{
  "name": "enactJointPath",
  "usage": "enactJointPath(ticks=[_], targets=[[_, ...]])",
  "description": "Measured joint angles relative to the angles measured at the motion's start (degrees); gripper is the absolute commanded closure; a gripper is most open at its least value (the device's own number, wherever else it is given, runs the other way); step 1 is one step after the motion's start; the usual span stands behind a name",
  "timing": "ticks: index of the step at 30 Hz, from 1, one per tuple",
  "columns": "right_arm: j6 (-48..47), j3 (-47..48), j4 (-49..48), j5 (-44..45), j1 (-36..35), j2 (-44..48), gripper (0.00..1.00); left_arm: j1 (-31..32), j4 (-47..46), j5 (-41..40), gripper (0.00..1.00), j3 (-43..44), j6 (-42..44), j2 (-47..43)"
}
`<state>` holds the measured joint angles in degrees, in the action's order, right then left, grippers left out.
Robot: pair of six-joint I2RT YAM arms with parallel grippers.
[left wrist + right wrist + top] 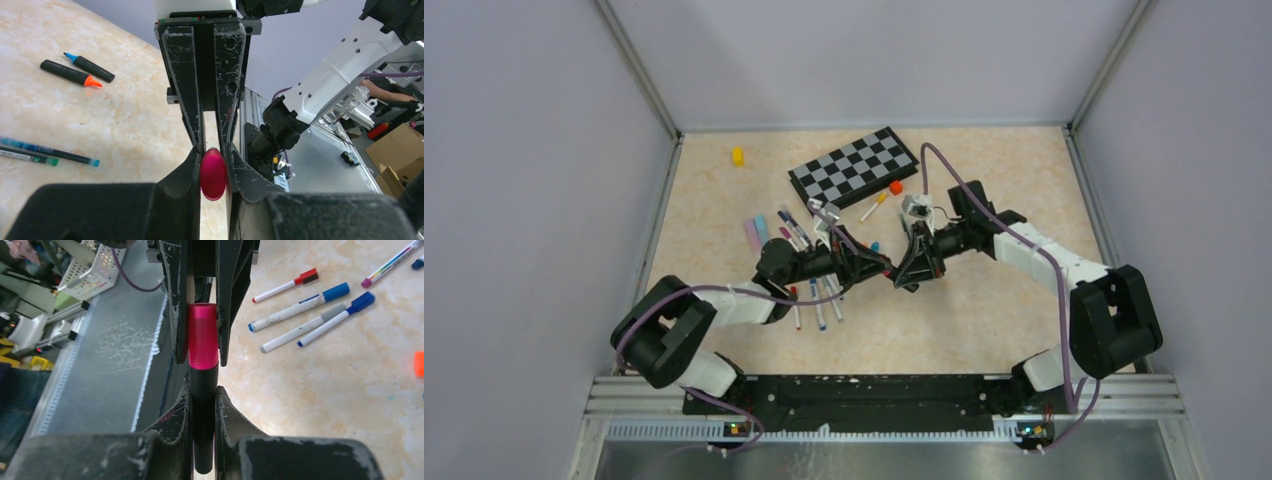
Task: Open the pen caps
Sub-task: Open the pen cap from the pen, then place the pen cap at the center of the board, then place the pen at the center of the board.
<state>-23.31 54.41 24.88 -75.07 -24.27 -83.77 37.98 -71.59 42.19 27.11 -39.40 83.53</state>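
I need to move my right gripper aside from the pink cap and down onto the bare tabletop beside the uncapped highlighters, which lie below, to its right in the top view.
Both grippers meet above the middle of the table. My left gripper (pixel 882 266) is shut on the pink cap (pixel 213 174) of a short black highlighter. My right gripper (pixel 905 270) is shut on the highlighter's black barrel (pixel 203 410). In the right wrist view the pink cap (pixel 203 335) still sits against the barrel's end, clamped between the left gripper's fingers (pixel 175 315) coming from the top. Several white-barrelled pens (pixel 814 300) with coloured caps lie below the left arm, and also show in the right wrist view (pixel 300 315).
A black-and-grey chessboard (pixel 854 165) lies at the back, with an orange block (pixel 895 187) beside it and a yellow block (pixel 737 156) to the left. Two uncapped black highlighters (pixel 77 70) and thin pens (pixel 47 152) lie on the table.
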Motion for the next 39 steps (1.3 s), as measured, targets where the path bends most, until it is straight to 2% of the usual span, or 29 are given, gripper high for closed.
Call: enactJointPath(ticks=[4,9,14,18,22,29,34,39], targets=[[-1.18,0.0,0.44,0.48,-0.15,-0.04,1.0,-0.09,2.01,-0.92,1.0,0.07,0.57,-0.46],[-3.3,0.96,0.55,-0.13,-0.72,-0.96,1.0,-1.95,9.01,-0.66,1.0,0.07,2.21,-5.51],[-4.52,5.16,-2.78,-0.24,-2.82,-3.43,1.0,-8.2,16.83,0.74,1.0,0.46,2.34,-13.9],[-5.2,2.93,1.38,-0.07,-1.05,-4.13,1.0,-19.37,17.9,-6.4,1.0,3.54,1.95,-23.47],[-5.81,2.23,4.04,1.03,-0.9,-4.63,1.0,-20.46,17.2,-9.86,1.0,5.07,2.03,-30.58],[-6.6,2.23,4.57,8.81,1.25,-4.39,1.0,-20.48,20.57,-9.18,1.0,2.6,1.68,-31.26],[-5.88,1.68,2.91,13.46,9.6,-1.11,1.0,-20.48,25.49,-5.25,1.0,-1.03,1.09,-29.4],[-2.75,0.66,-0.63,17.18,17.46,1.92,1.0,-20.24,26.05,-2.32,1.0,-4.24,-0.81,-25.51]])
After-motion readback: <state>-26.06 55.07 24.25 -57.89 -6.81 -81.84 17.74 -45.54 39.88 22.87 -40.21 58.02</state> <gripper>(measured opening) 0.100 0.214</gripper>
